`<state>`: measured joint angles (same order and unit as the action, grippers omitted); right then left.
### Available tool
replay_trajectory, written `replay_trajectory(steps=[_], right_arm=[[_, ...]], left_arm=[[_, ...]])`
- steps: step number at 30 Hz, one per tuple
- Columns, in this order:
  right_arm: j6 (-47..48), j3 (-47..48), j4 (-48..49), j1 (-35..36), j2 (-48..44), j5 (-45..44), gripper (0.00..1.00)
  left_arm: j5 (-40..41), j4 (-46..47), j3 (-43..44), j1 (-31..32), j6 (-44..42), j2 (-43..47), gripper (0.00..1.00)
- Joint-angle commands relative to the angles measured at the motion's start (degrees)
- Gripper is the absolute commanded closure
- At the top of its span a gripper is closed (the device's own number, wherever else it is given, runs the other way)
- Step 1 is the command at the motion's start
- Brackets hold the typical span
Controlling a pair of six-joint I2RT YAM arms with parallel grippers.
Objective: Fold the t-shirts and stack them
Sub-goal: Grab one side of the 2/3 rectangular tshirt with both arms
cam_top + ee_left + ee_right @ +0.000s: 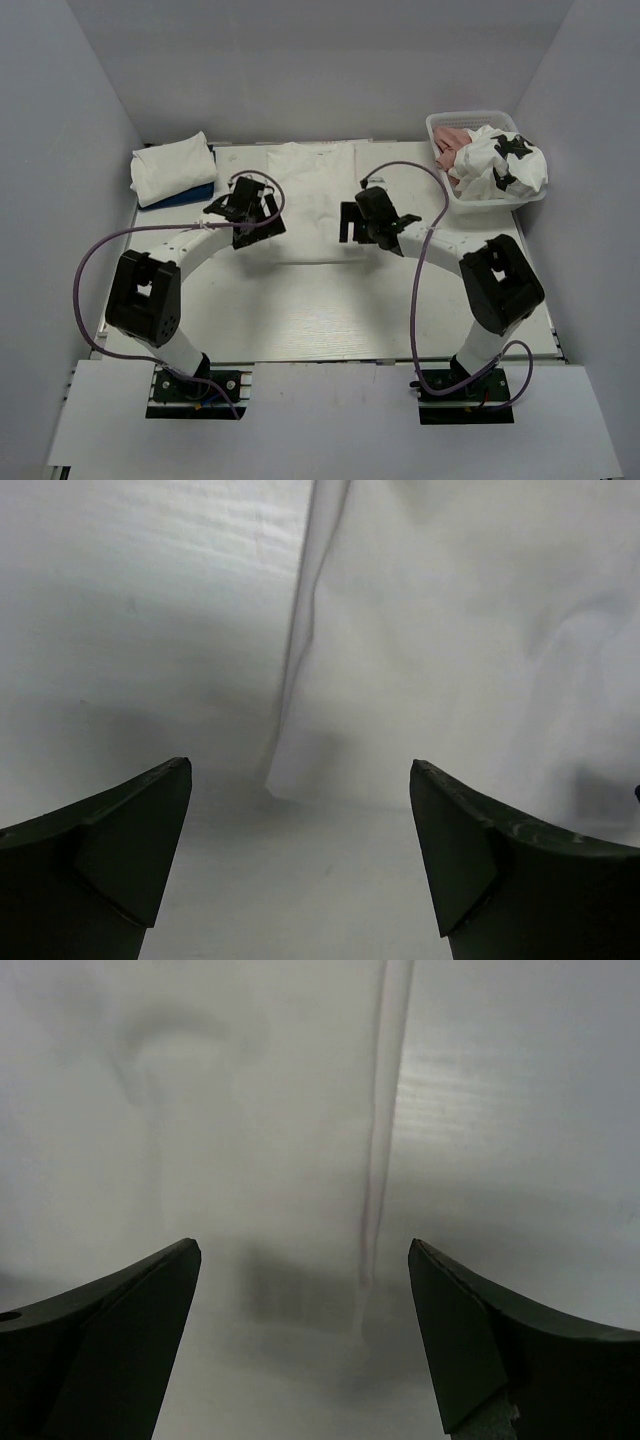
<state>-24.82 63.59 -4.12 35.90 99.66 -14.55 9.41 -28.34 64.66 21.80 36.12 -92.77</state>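
Note:
My left gripper is open, and the t-shirt's corner shows below and back from it between its fingers, so it will next move down and back onto the t-shirt's near corner (275,261) (280,780) and close.
A white t-shirt (310,195) lies flat in the middle of the table; no print shows on it. My left gripper (250,212) is open and empty, low over its lower left corner (285,785). My right gripper (352,222) is open and empty, low over its lower right edge (372,1220). In the left wrist view my gripper (300,764) has the cloth ahead and to the right. In the right wrist view my gripper (303,1243) has the cloth (200,1110) ahead and to the left. A folded white tee (172,167) rests on a folded blue one (195,194) at the back left.
A white lattice basket (448,125) stands at the back right. It holds a crumpled white tee with black patches (505,160) and a pink tee (452,145). Grey walls close in the table on three sides. Purple cables loop from both arms.

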Motion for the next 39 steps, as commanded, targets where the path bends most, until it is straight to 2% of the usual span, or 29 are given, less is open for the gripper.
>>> replay_trajectory(steps=[1,7,9,10,11,14,17,19,20,22,23,24,26,29,30,32,33,34,36,39], right_arm=[[-3.74,-7.13,1.21,-0.3,-4.64,3.2,0.1],[-6.64,-10.94,3.33,-0.92,-4.65,6.81,0.1],[-6.91,-12.09,7.1,-1.36,-3.95,7.42,0.1],[-7.43,-12.26,7.02,-1.53,-3.33,7.6,0.1],[-7.61,-12.26,6.93,-1.71,-3.15,8.12,0.1],[-7.96,-12.96,7.63,-2.24,-2.71,9.0,0.1],[-8.58,-14.28,8.51,-2.41,-2.63,9.54,0.1],[-8.58,-14.9,8.86,-2.76,-2.45,9.19,0.1],[-9.01,-15.16,8.69,-2.94,-2.1,9.1,0.12],[-9.72,-16.13,9.04,-3.29,-1.92,9.27,0.17],[-10.24,-16.48,10.0,-3.38,-2.1,10.06,0.2],[-10.42,-17.79,10.62,-3.73,-2.19,10.59,0.32],[-10.51,-18.15,10.98,-3.82,-2.54,12.51,0.45],[-10.42,-18.24,10.8,-3.82,-2.54,14.01,0.5],[-10.43,-18.24,10.8,-3.82,-2.54,16.02,0.53],[-10.78,-18.33,10.97,-3.73,-2.27,16.92,0.65],[-10.95,-18.33,11.06,-3.73,-2.19,17.44,0.7],[-11.13,-18.68,11.06,-3.73,-2.27,17.71,0.85],[-10.96,-18.94,10.8,-3.91,-2.71,18.32,1.0],[-10.08,-20.08,9.84,-3.47,-5.69,18.33,1.0]], left_arm=[[-6.94,3.02,-5.68,0.52,0.88,1.1,0.0],[-9.06,4.86,-9.99,1.05,1.41,1.1,0.0],[-8.44,5.49,-10.0,1.05,1.41,0.57,0.05],[-8.44,6.01,-10.0,1.05,1.93,-0.82,0.12],[-8.44,6.01,-10.0,1.05,1.94,-1.35,0.15],[-7.12,5.49,-10.0,1.05,2.82,-3.98,0.16],[-7.12,6.62,-10.0,1.05,2.82,-4.79,0.23],[-7.83,6.63,-9.47,1.05,2.82,-5.49,0.31],[-8.35,6.63,-9.47,1.05,2.82,-6.01,0.42],[-9.06,7.15,-10.69,1.05,2.82,-5.23,0.54],[-9.93,8.55,-11.48,1.05,2.82,-5.23,0.67],[-10.63,9.17,-12.8,1.05,2.82,-4.44,0.75],[-10.64,9.87,-13.86,1.05,3.34,-3.91,0.87],[-11.95,10.41,-13.86,1.05,3.34,-3.91,0.88],[-11.96,10.41,-13.86,1.05,3.34,-4.6,0.93],[-12.57,10.41,-13.86,1.05,3.34,-5.23,1.0],[-12.57,10.41,-13.86,1.05,3.34,-5.23,1.0],[-12.57,10.41,-13.86,1.05,3.34,-5.23,1.0],[-12.57,10.41,-14.39,1.58,3.34,-5.23,1.0],[-11.79,9.89,-16.58,1.58,3.87,-0.58,1.0]])
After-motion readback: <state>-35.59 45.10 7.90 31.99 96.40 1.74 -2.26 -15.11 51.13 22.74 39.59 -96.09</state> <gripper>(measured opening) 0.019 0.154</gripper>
